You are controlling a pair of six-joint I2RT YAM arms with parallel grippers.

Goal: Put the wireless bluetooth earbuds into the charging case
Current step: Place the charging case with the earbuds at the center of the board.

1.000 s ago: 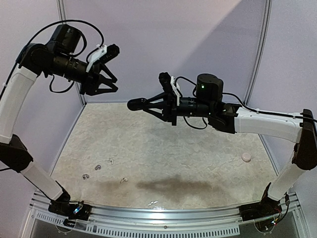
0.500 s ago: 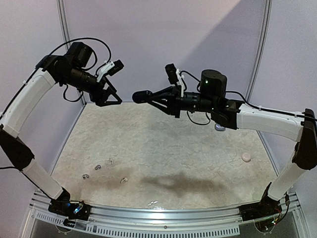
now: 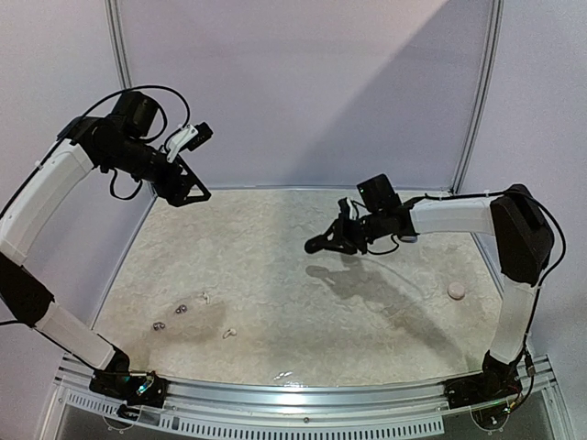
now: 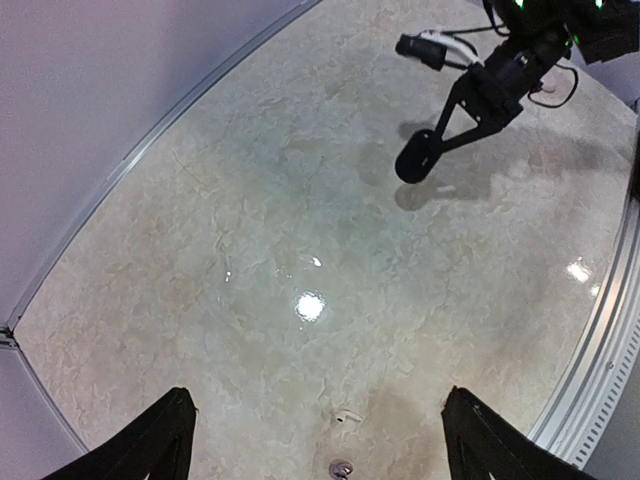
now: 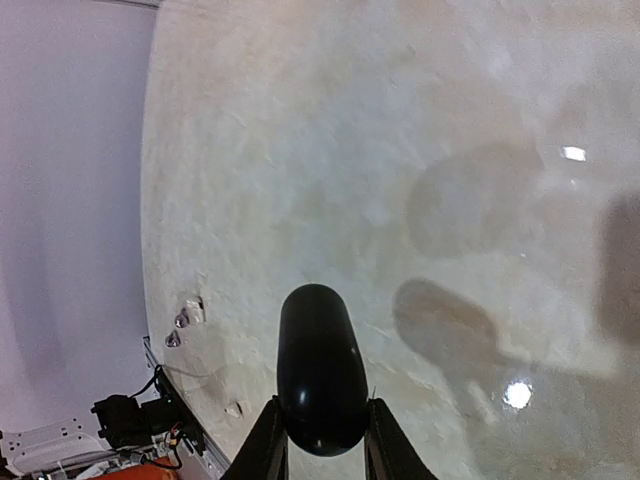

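My right gripper moves down onto the bare middle of the table next and opens its fingers, since the black charging case (image 5: 320,368) still hangs clear above its shadow.
My right gripper (image 3: 326,242) is shut on the black pill-shaped charging case (image 5: 320,368), held low over the middle of the table; its lid looks closed. The case (image 4: 415,164) also shows far off in the left wrist view. Several tiny earbuds lie near the front left: two silvery-grey ones (image 3: 158,324) (image 3: 181,309) and two white ones (image 3: 204,297) (image 3: 229,333). My left gripper (image 3: 190,194) hangs open high over the back left corner, with nothing between its fingers (image 4: 165,440). Far below it lie a white earbud (image 4: 347,415) and a silvery one (image 4: 340,467).
A small pinkish round object (image 3: 456,291) lies at the right side of the table. Pale walls (image 3: 303,92) close in the back and sides, and a metal rail (image 3: 293,396) runs along the front edge.
The right arm has dropped from high in the middle to low over the table, pulling right with the case. The left gripper has opened wide and drawn back to the left.
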